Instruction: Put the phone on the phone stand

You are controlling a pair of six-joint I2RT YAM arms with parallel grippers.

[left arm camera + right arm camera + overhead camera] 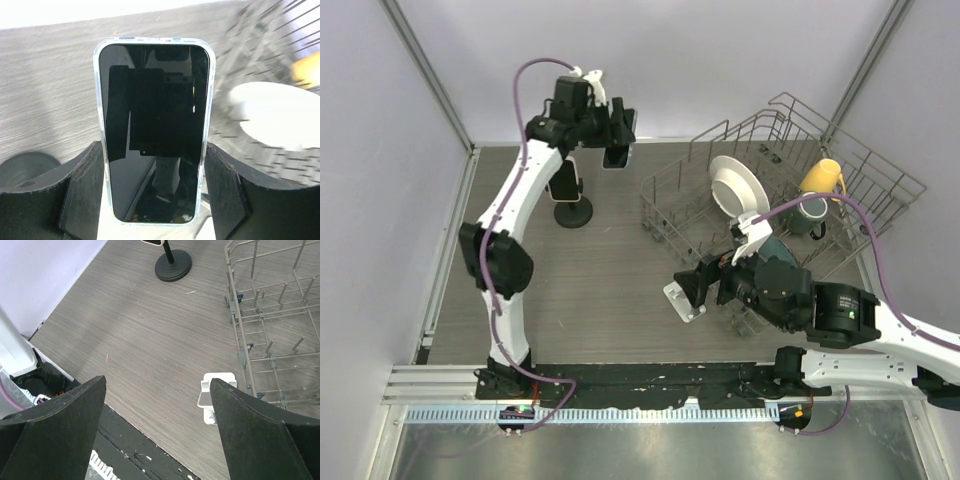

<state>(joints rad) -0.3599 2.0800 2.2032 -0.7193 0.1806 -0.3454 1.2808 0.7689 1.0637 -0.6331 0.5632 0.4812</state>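
Note:
The phone's near end (617,162) sticks out free, so my right gripper needs to reach there next, outward and to its left in the top view, tilting up.
The phone (152,130) has a dark screen and a clear case. It stands upright between the fingers (75,190) of my left gripper (152,145), which is shut on its lower sides. From above, the left gripper (615,125) holds the phone (616,150) in the air at the back of the table, just right of and behind the phone stand (570,200). The stand is black with a round base (27,170) and shows in the right wrist view as well (172,265). My right gripper (700,283) hangs open over the front right (157,382), holding nothing.
A wire dish rack (770,170) fills the right side, with a white plate (738,190), a yellow mug (820,178) and a dark mug (807,215) in it. A small white plastic piece (216,395) lies by the rack's near corner. Walls enclose the left and the back.

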